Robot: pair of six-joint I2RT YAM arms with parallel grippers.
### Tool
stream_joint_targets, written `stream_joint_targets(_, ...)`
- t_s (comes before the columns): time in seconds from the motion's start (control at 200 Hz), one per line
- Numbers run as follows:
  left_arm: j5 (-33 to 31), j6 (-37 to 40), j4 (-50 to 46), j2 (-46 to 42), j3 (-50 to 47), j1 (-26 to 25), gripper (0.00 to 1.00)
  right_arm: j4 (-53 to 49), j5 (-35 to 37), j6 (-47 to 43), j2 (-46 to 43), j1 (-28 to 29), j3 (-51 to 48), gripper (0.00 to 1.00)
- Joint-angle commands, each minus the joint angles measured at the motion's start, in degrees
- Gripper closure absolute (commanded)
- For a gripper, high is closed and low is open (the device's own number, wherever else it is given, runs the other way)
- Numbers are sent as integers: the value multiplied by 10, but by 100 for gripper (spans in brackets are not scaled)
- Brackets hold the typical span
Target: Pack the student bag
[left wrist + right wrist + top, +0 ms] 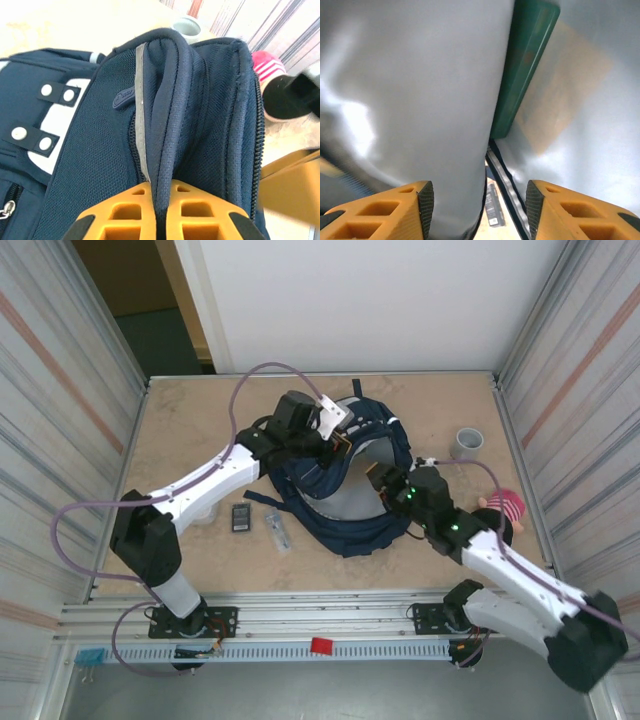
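I need to move my left gripper back and down, lay the navy fold over the bag's opening (350,496) and let it go, since the green case stands inside.
The student bag (375,530), a navy backpack, lies mid-table with its mouth held open and pale grey lining (350,495) showing. My left gripper (335,445) is at the bag's far rim, shut on a fold of navy fabric (167,125) that runs up between the orange fingers (162,187). My right gripper (383,480) reaches into the mouth from the right. Its jaws (480,200) stand open, surrounded by grey lining (420,90). A flat dark green case (525,65) stands on edge deeper inside the bag, clear of the fingertips.
A black device (241,518) and a small clear item (278,532) lie on the table left of the bag. A grey cup (467,444) stands at the right and a pink-hatted doll (505,507) lies by the right arm. Metal walls close both sides.
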Motion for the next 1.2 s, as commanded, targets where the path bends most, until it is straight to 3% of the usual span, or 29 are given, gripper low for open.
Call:
stream_joint_targets(0.0, -18, 32, 33, 20, -29, -8, 100, -190, 41, -66, -72, -5, 16, 46)
stream_joint_targets(0.155, -12, 50, 33, 88, -47, -38, 100, -250, 49, -126, -129, -7, 31, 46)
stream_joint_targets(0.215, -7, 50, 32, 112, -48, -52, 95, -259, 54, -141, -136, -7, 33, 46)
stream_joint_targets(0.451, -9, -7, 26, 134, -52, -72, 40, -279, 56, -206, -102, -8, 65, 43)
stream_joint_targets(0.566, -42, -73, -21, 82, -38, -72, 26, -303, 63, -256, -71, -7, 107, 42)
stream_joint_targets(0.717, -106, -185, -89, -26, -47, -72, 16, -290, 45, -306, -33, -7, 142, 42)
stream_joint_targets(0.952, -186, -405, -215, -151, -126, -65, 13, -224, -15, -323, 20, -4, 146, 40)
stream_joint_targets(1.077, -181, -475, -267, -198, -213, -7, 12, -205, -30, -323, 40, 8, 143, 39)
stream_joint_targets(1.193, -187, -469, -285, -234, -295, 55, 12, -201, -38, -326, 50, 17, 142, 39)
